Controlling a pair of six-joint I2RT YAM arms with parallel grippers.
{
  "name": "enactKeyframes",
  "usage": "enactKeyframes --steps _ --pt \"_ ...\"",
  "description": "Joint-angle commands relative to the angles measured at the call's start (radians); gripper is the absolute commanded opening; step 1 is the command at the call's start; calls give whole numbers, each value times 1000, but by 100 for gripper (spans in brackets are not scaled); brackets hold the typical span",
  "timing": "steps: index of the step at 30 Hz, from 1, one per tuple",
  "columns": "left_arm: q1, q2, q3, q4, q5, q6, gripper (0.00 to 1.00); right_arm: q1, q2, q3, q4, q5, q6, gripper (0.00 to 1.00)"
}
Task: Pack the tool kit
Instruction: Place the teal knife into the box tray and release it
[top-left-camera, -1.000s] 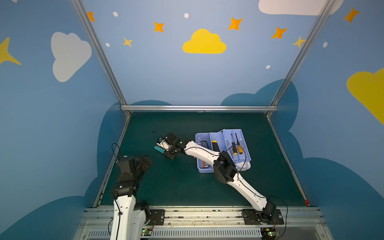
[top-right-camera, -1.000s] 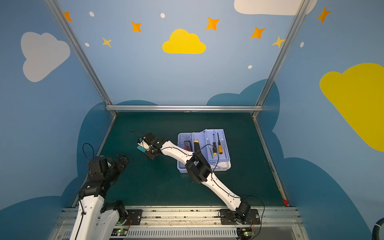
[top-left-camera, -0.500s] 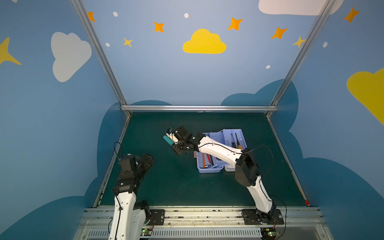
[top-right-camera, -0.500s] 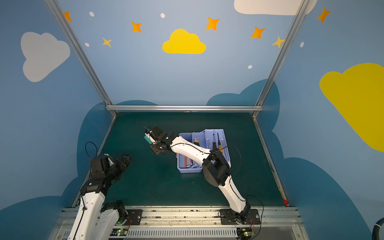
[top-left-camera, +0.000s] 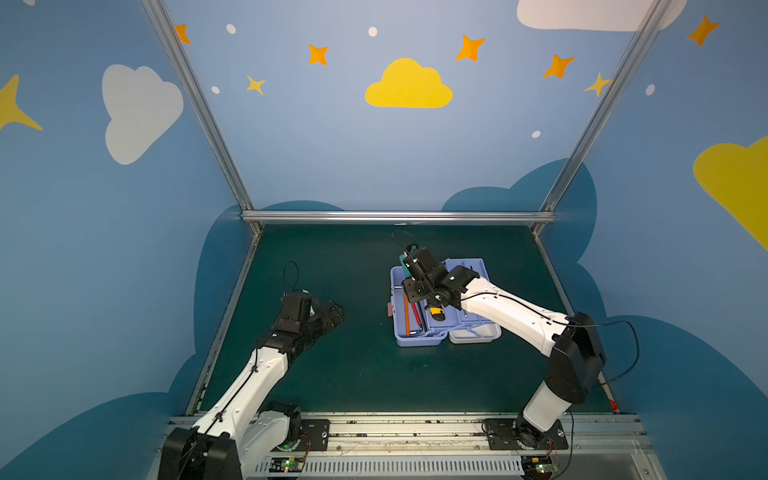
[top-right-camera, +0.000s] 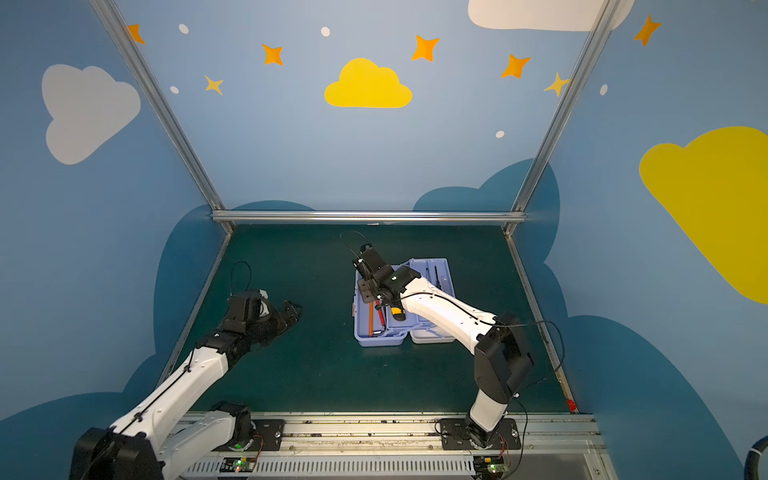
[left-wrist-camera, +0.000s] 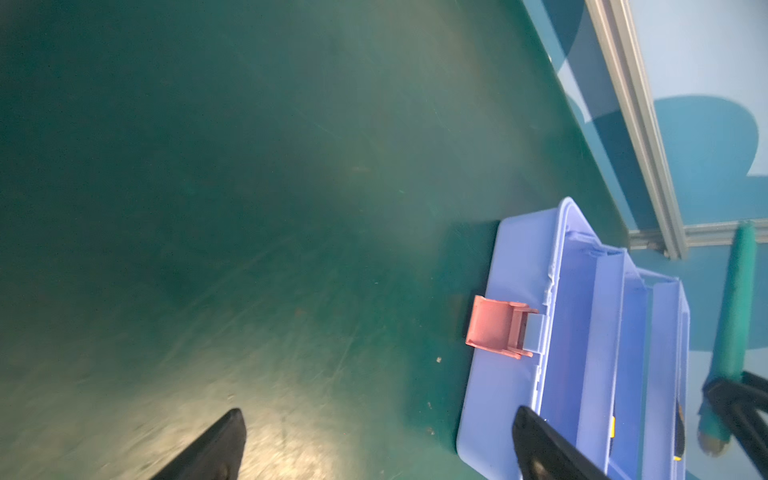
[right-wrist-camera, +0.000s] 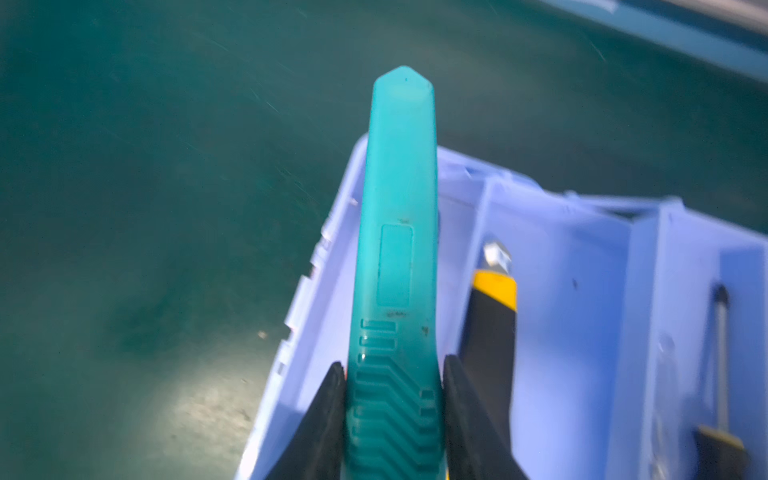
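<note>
The right gripper carries the teal knife back and down next. It releases it on the bare bottom of a tool kit compartment beside the yellow-and-black tool (right-wrist-camera: 492, 324), below, nearer my base.
The tool kit (top-left-camera: 419, 340) (top-right-camera: 380, 341) lies open on the green mat, its lavender-blue compartments facing up. My right gripper (right-wrist-camera: 394, 363) (top-left-camera: 408, 262) is shut on the teal knife (right-wrist-camera: 399, 249) (left-wrist-camera: 735, 299), held in the air above the case's far left corner. Inside the case lie an orange tool (top-left-camera: 406, 313), a yellow-and-black tool (right-wrist-camera: 492, 324) and a screwdriver (right-wrist-camera: 721, 332). The pink latch (left-wrist-camera: 496, 326) sticks out of the case's left side. My left gripper (left-wrist-camera: 380, 415) (top-left-camera: 322, 311) hovers open and empty over the mat, left of the case.
The white lid half (top-left-camera: 473, 332) lies against the case's near right side. An aluminium rail (top-left-camera: 395, 216) runs along the back edge of the mat (top-left-camera: 353, 374), and slanted posts and blue walls close in both sides.
My right gripper has lifted the teal knife off the mat left of the case and carried it right, over the case's far left corner. The left arm has moved right, closer to the case.
</note>
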Motion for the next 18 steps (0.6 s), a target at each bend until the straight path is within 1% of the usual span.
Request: enactKeyframes --steps 1,6,13,18 --pt "-43 62 33 73 -6 15 100 -11 -47 -48 -29 49 75 0" --pt "-86 149 81 92 13 29 100 -35 -66 -108 -58 58 121 0" --pt "-114 235 116 132 59 43 100 -63 -92 -152 -87 67 140 0" --pt "-150 289 162 123 53 60 100 -81 -98 -158 -134 72 146 0"
